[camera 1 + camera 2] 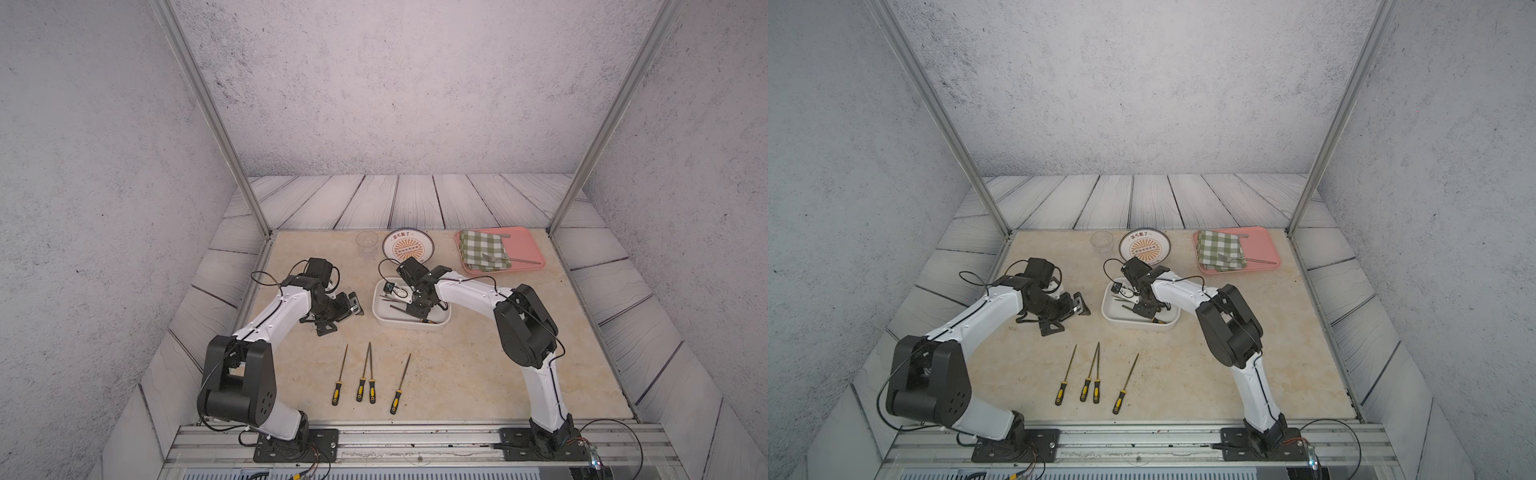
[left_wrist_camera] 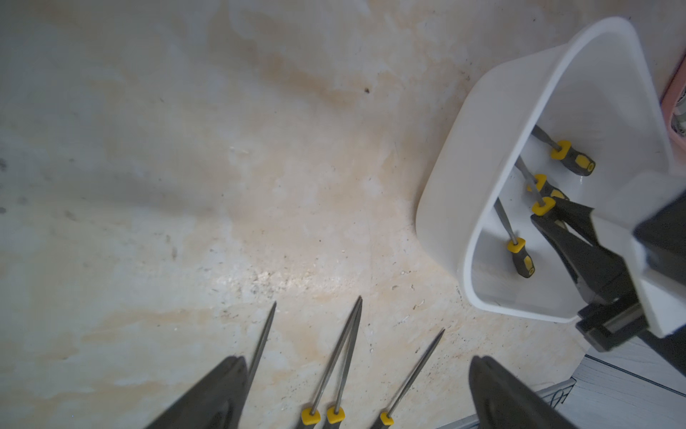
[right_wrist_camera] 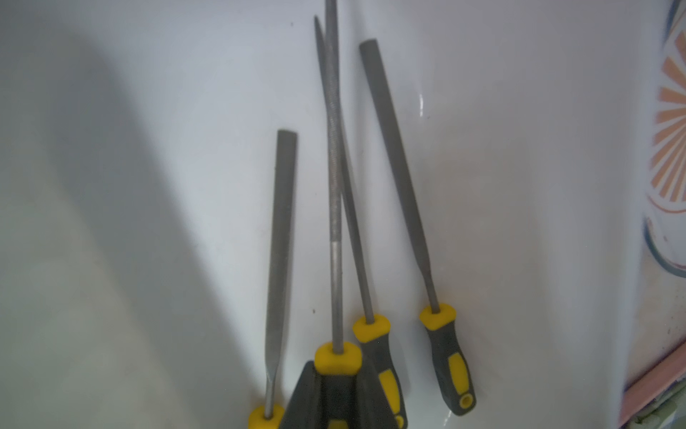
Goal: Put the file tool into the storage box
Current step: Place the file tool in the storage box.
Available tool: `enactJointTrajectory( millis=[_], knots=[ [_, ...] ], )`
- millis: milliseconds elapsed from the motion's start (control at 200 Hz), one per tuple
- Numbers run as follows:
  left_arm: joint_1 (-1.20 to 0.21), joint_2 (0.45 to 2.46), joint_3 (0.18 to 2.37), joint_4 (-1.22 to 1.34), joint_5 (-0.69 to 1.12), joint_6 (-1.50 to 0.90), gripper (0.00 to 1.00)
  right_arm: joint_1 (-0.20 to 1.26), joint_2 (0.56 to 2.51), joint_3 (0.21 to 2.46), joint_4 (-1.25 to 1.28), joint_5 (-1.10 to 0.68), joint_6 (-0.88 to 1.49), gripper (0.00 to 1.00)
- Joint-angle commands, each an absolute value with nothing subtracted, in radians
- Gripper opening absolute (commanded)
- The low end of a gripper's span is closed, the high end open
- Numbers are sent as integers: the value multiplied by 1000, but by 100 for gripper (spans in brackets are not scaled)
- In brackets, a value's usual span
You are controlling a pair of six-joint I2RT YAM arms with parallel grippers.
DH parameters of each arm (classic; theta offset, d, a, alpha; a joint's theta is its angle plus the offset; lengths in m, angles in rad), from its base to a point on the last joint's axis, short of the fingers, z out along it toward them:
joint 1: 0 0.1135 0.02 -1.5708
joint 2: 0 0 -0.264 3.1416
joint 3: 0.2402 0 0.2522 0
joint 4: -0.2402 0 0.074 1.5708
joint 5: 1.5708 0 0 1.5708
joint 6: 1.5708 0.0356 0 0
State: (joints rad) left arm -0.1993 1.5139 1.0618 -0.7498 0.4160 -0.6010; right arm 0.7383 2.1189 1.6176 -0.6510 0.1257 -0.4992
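My right gripper should sink deeper into the white storage box [image 1: 415, 327] to release the file tool's handle on the box's bare bottom between files, because the held file tool still hangs above them.
The white storage box [image 1: 415, 327] [image 1: 1133, 325] stands mid-table in both top views. My right gripper [image 3: 337, 371] [image 1: 417, 309] reaches down into it and is shut on the grey-and-yellow handle of a file tool [image 3: 336, 260], whose shaft points along the box floor [image 3: 148, 111]. Three more files [image 3: 401, 185] lie in the box beside it. Several files [image 1: 371, 370] [image 2: 345, 356] lie in a row on the table nearer the front. My left gripper [image 2: 358, 362] [image 1: 340, 318] hangs open left of the box, above the table, holding nothing.
Behind the box are a round patterned plate [image 1: 409, 248] and a clear glass cup [image 1: 367, 245]. A pink tray [image 1: 525, 245] at the back right carries a green checked cloth [image 1: 484, 249] and a fork [image 1: 509, 261]. Metal frame posts stand at the table's back corners.
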Motion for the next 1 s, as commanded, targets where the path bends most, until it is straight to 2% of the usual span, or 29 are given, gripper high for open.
enactJointTrajectory(
  millis=[0,661,756,911,996],
  knots=[
    [-206,1520,1076,-756,423,-591,99,737,2122,1596,-629,139,-510,13],
    [-228,1543,1069,-753,419,-592,99,713,2120,1531,-554,206,-528,14],
    [-229,1547,1068,-751,421,-591,99,710,2124,1537,-554,216,-532,18],
    [-230,1546,1068,-755,422,-587,99,707,2125,1549,-561,229,-529,33],
    [-230,1544,1067,-755,421,-585,99,707,2119,1556,-568,236,-526,37]
  ],
)
